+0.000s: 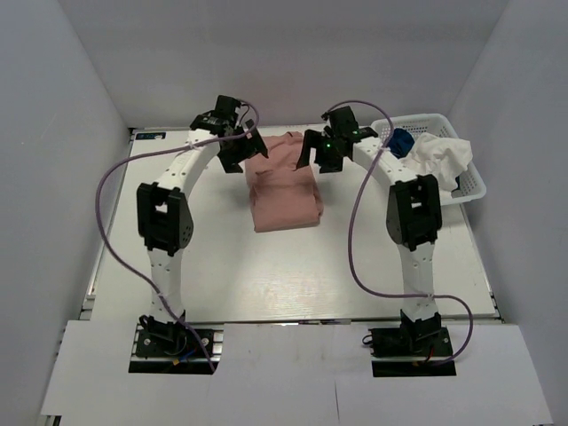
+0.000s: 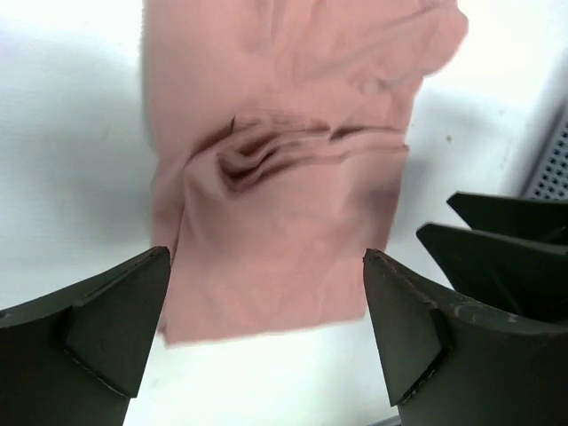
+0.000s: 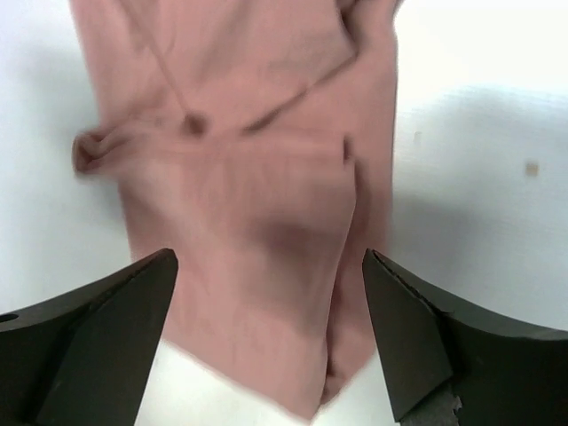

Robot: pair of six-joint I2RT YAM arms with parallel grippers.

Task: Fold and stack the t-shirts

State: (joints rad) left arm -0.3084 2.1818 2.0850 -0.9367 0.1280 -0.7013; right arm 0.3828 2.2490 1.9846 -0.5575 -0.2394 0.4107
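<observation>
I will next move my right gripper back and down onto the near corner of the dusty-pink t-shirt on the basket side, because that corner is below it and nearer my base.
The dusty-pink t-shirt (image 1: pixel 282 185) lies folded into a narrow rectangle at the back middle of the table, creased at its far end. It fills the left wrist view (image 2: pixel 284 169) and the right wrist view (image 3: pixel 248 204). My left gripper (image 1: pixel 238 153) hovers open and empty over its far left corner; its fingers (image 2: pixel 115 319) are spread wide. My right gripper (image 1: pixel 321 149) hovers open and empty over its far right corner, fingers (image 3: pixel 417 328) apart. The white t-shirt (image 1: pixel 439 158) and the royal-blue one (image 1: pixel 402 140) lie crumpled in the basket.
The white mesh basket (image 1: pixel 472 177) stands at the back right of the table; its edge shows in the left wrist view (image 2: pixel 550 164). White walls enclose the table at the back and on both sides. Purple cables loop off both arms.
</observation>
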